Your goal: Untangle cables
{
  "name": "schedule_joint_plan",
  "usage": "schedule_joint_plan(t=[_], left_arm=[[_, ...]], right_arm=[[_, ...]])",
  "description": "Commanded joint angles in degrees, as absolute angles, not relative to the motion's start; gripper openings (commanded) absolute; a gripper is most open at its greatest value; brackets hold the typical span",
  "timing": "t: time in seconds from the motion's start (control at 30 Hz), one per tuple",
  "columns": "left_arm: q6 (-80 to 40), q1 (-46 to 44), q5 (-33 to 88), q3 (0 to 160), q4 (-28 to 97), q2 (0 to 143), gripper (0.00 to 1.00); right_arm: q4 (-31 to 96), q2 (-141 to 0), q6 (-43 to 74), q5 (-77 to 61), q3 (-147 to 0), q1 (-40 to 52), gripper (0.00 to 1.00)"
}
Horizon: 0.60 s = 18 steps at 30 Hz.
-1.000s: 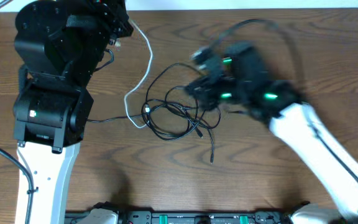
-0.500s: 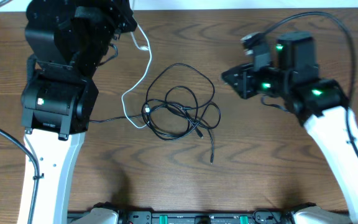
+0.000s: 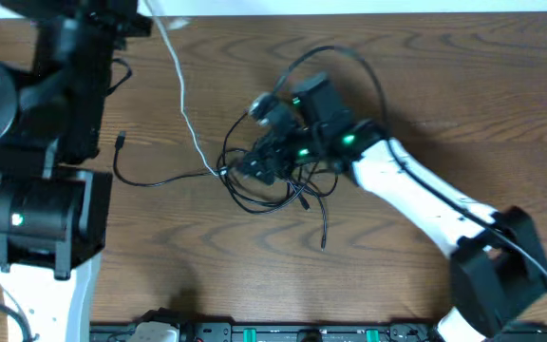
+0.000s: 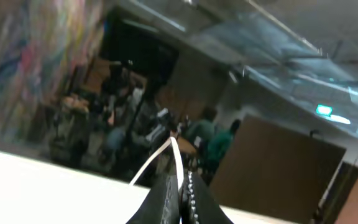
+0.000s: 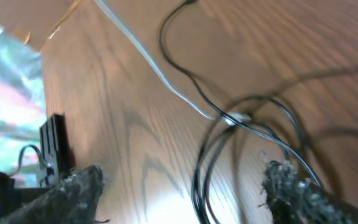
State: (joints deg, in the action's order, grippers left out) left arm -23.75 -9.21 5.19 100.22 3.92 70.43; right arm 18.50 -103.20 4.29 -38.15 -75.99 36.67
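Observation:
The white cable's lower end (image 3: 218,172) (image 5: 212,117) is among the black loops, so next I should move my right gripper down and to the left in the overhead view, onto that end.
A knot of thin black cables (image 3: 278,190) lies mid-table. One black end trails left to a plug (image 3: 122,142), another points toward the front (image 3: 323,237). The white cable (image 3: 183,104) runs taut from the knot up to my left gripper (image 3: 141,17) at the table's far left edge. In the left wrist view that gripper (image 4: 182,180) is shut on the white cable (image 4: 160,158), raised and facing the room. My right gripper (image 3: 254,166) hovers over the knot's left side. It stands open (image 5: 182,186), with black cable loops (image 5: 207,174) between the fingers (image 5: 73,190), touching neither.
The wooden table (image 3: 425,104) ends at a white strip along the far side. The right arm's own thick black cable (image 3: 359,62) arches behind its wrist. A dark equipment rail (image 3: 283,332) lines the front edge. The left arm's body (image 3: 36,218) fills the left side.
My right arm swung from the right back over the knot and opened its jaws. My left arm rose toward the far left, drawing the white cable straight; the black strand's left end came into view.

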Motion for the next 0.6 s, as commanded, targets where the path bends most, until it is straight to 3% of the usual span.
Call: schedule_joint_plan(t=[0.0, 0.33, 0.47, 0.53, 0.57], left_arm=[[-22.8, -8.7, 3.2, 101.3, 2.8, 70.1, 0.07], [-22.8, -8.7, 3.4, 101.3, 4.3, 69.9, 0.07], [-22.8, -8.7, 3.4, 101.3, 6.1, 69.9, 0.07], [-22.8, -8.7, 3.4, 101.3, 6.7, 69.9, 0.07], [-22.8, -8.7, 3.4, 101.3, 7.0, 69.9, 0.07]], right_arm=[[14.8, -106.8, 3.2, -40.6, -76.3, 40.0, 0.83], [-3.7, -116.5, 6.0, -32.5, -76.3, 45.6, 0.86], [-14.2, -120.9, 11.1, -22.7, -76.3, 46.8, 0.86], [-17.3, -122.2, 12.6, -22.4, -76.3, 46.8, 0.78], [-18.0, -122.7, 14.3, -22.4, -76.3, 46.8, 0.65]])
